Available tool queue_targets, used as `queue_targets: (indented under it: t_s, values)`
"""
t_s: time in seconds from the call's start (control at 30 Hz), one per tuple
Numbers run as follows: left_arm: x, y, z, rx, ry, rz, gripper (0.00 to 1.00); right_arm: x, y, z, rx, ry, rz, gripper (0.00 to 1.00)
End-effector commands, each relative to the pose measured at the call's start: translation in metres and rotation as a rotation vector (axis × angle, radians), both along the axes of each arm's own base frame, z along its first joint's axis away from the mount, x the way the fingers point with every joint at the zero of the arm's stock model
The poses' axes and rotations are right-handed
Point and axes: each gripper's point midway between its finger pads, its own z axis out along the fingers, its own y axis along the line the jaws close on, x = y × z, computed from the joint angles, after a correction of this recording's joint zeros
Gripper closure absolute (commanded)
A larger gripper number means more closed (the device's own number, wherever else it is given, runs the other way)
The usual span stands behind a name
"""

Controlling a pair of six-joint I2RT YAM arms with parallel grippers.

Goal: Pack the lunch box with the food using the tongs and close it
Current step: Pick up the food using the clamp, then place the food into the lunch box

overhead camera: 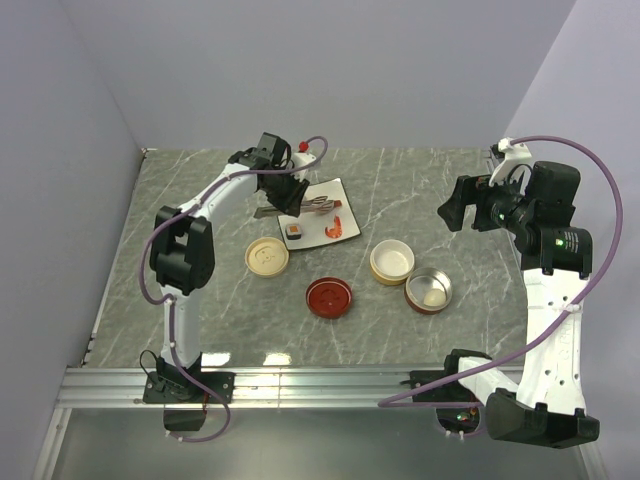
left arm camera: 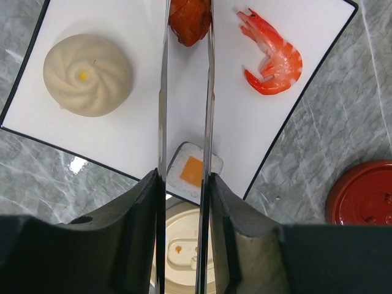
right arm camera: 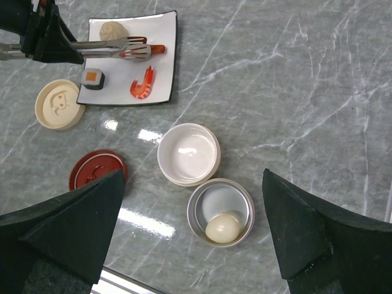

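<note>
My left gripper moves back and to the right in the top view next and releases the red-orange piece over the metal tin (overhead camera: pixel 423 286), since the egg leaves room.
My left gripper (left arm camera: pixel 184 180) is shut on the silver tongs (left arm camera: pixel 163 92), whose two arms run out over the white plate (left arm camera: pixel 141 37). The tong tips flank a red-orange piece (left arm camera: pixel 190 21) at the plate's far side. On the plate also lie a beige bun (left arm camera: pixel 87 75), a shrimp (left arm camera: pixel 272 58) and a sushi roll (left arm camera: pixel 191 171). A white egg (right arm camera: pixel 222 228) lies in the metal tin (right arm camera: pixel 202 205) of the lunch box. My right gripper (right arm camera: pixel 193 184) hangs open high above the tin, holding nothing.
A cream bowl (right arm camera: pixel 188 154) stands next to the metal tin. A cream lid (right arm camera: pixel 59 104) and a red lid (right arm camera: pixel 98 171) lie flat on the marble table, near the plate's front. Purple walls close in the left, back and right.
</note>
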Motion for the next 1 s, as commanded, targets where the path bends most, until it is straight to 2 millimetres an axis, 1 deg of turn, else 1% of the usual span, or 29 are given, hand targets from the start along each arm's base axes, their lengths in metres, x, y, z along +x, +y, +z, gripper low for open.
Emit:
queue_targets:
  t_s: [0.0,0.03,0.1,0.13,0.2,0.23,0.27,0.37,0.43,0.47,0.5,0.53,0.57,0.63,0.67,0.73,0.77,0.8,0.83,0.93,0.97]
  values:
    - [0.007,-0.006,0.058,-0.069,-0.129,-0.003,0.74,0.004,-0.001,0.006,0.002,-0.029,0.004,0.0]
    - [0.005,-0.006,0.065,-0.075,-0.139,-0.002,0.77,0.004,0.0,0.006,0.004,-0.032,0.008,0.0]
    - [0.002,-0.006,0.074,-0.085,-0.148,0.003,0.79,0.004,0.0,0.007,0.007,-0.033,0.01,0.0]
    - [-0.001,-0.005,0.082,-0.098,-0.153,0.008,0.8,0.004,0.001,0.007,0.008,-0.033,0.011,0.0]
    - [-0.006,-0.007,0.091,-0.117,-0.159,0.004,0.81,0.004,0.001,0.008,0.008,-0.035,0.012,0.0]
    - [-0.011,-0.006,0.101,-0.13,-0.169,0.007,0.82,0.004,0.001,0.008,0.01,-0.035,0.015,0.0]
    - [-0.015,-0.006,0.104,-0.135,-0.163,0.004,0.82,0.004,0.002,0.009,0.011,-0.038,0.016,0.0]
    - [-0.033,-0.011,0.119,-0.171,-0.161,-0.015,0.85,0.004,0.002,0.01,0.011,-0.041,0.016,0.0]
    - [-0.053,-0.02,0.13,-0.207,-0.149,-0.049,0.85,0.004,0.002,0.011,0.013,-0.042,0.016,0.0]
    - [-0.064,-0.027,0.132,-0.215,-0.142,-0.071,0.85,0.003,0.002,0.011,0.012,-0.044,0.016,0.0]
    - [-0.071,-0.032,0.136,-0.229,-0.144,-0.083,0.85,0.003,0.002,0.012,0.014,-0.045,0.017,0.0]
    - [-0.084,-0.035,0.139,-0.249,-0.134,-0.095,0.85,0.003,0.002,0.013,0.014,-0.046,0.017,0.0]
    - [-0.096,-0.046,0.14,-0.256,-0.128,-0.123,0.85,0.003,0.002,0.013,0.015,-0.046,0.017,0.0]
    - [-0.116,-0.057,0.139,-0.275,-0.109,-0.15,0.85,0.003,0.002,0.013,0.016,-0.045,0.018,0.0]
    - [-0.131,-0.07,0.138,-0.28,-0.099,-0.188,0.85,0.003,0.002,0.013,0.016,-0.044,0.018,0.0]
    - [-0.145,-0.082,0.134,-0.281,-0.098,-0.213,0.85,0.002,0.002,0.013,0.015,-0.043,0.017,0.0]
    - [-0.16,-0.095,0.133,-0.285,-0.085,-0.253,0.85,0.002,0.002,0.013,0.013,-0.044,0.016,0.0]
    - [-0.167,-0.102,0.129,-0.287,-0.066,-0.264,0.85,0.002,0.002,0.013,0.013,-0.042,0.015,0.0]
    - [-0.179,-0.113,0.126,-0.288,-0.052,-0.295,0.85,0.002,0.002,0.014,0.011,-0.045,0.014,0.0]
    - [-0.192,-0.13,0.117,-0.285,-0.024,-0.333,0.85,0.001,0.0,0.012,0.008,-0.042,0.007,0.0]
    - [-0.2,-0.138,0.114,-0.283,-0.015,-0.354,0.85,0.0,-0.001,0.012,0.008,-0.041,0.004,0.0]
